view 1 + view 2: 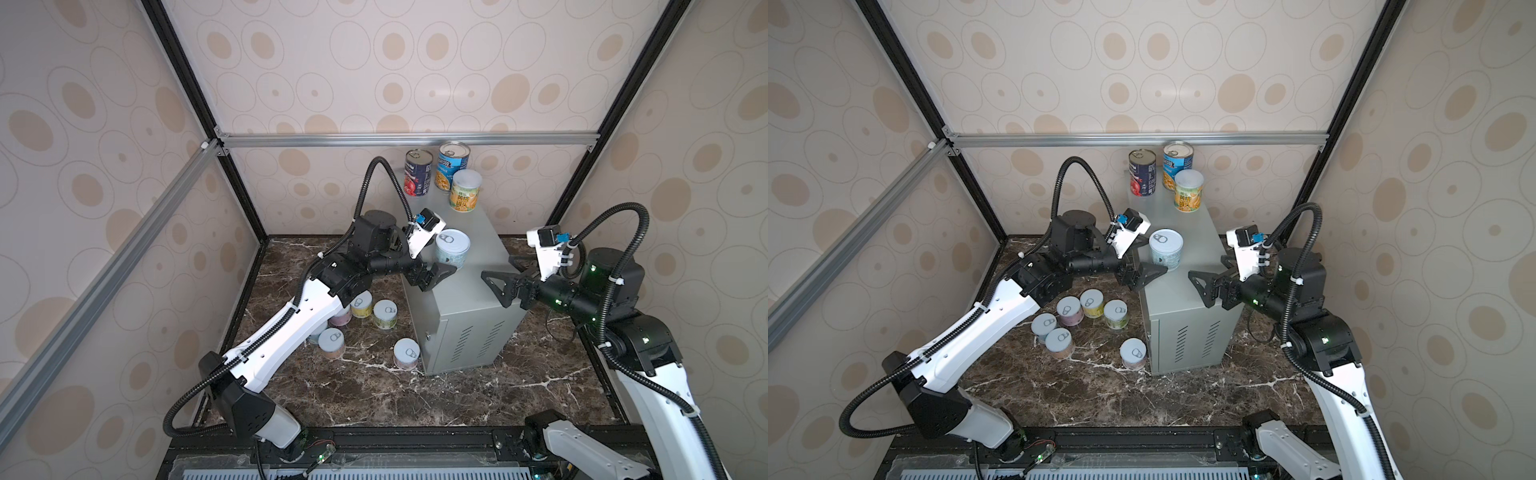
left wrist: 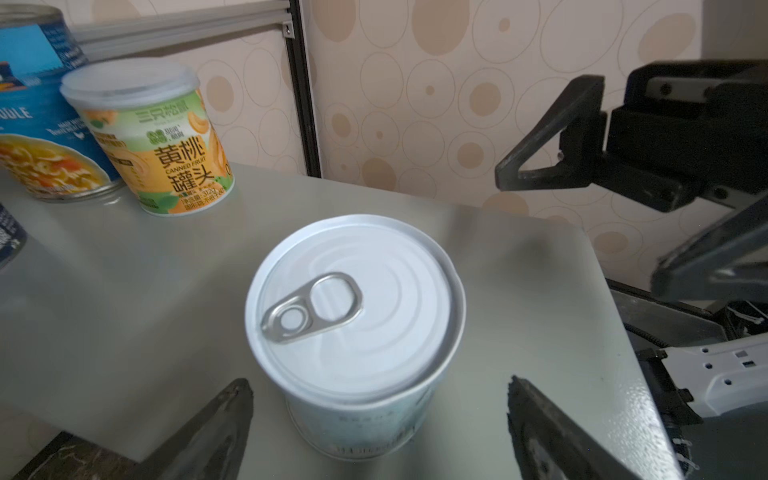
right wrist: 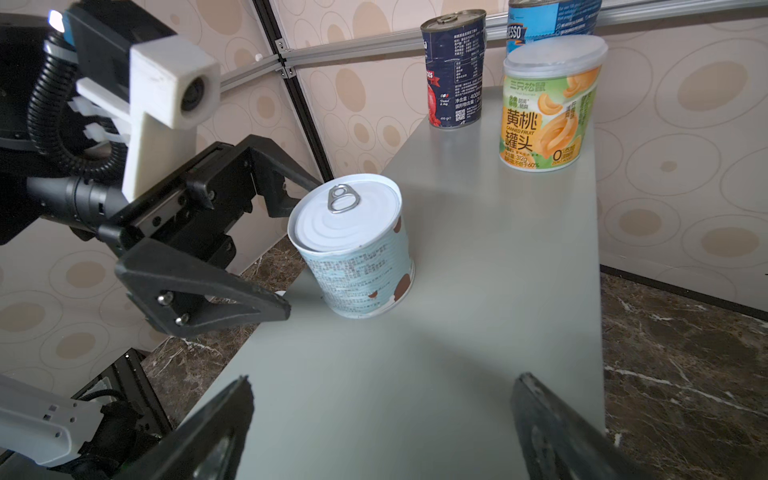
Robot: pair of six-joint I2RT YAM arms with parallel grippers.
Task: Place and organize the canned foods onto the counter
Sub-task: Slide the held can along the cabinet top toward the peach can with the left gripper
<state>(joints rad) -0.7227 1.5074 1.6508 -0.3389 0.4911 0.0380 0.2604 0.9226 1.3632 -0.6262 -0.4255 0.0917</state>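
My left gripper should next slide its open fingers outward along the sides of the pale blue can's body (image 1: 452, 257) (image 2: 364, 422) and close them, because most of it is outward of the fingers.
The grey metal counter (image 1: 482, 232) carries a navy-red can (image 1: 418, 172), a blue-yellow can (image 1: 452, 165) and a green-yellow can (image 1: 466, 190) at its far end. A pale blue can (image 1: 452, 247) with a white pull-tab lid (image 2: 353, 303) stands upright near the counter's left edge. My left gripper (image 1: 440, 257) is open; its fingers (image 2: 224, 424) flank that can without touching it. My right gripper (image 1: 496, 267) is open and empty over the counter's right edge, facing the pale blue can (image 3: 357, 249). Several short cans (image 1: 1092, 303) stand on the marble left of the counter.
One short can (image 1: 1133, 353) stands close against the counter's front left corner. The dark marble floor (image 1: 415, 395) stretches in front of the counter. Patterned walls and a black-and-aluminium frame (image 1: 407, 139) close in the back and sides.
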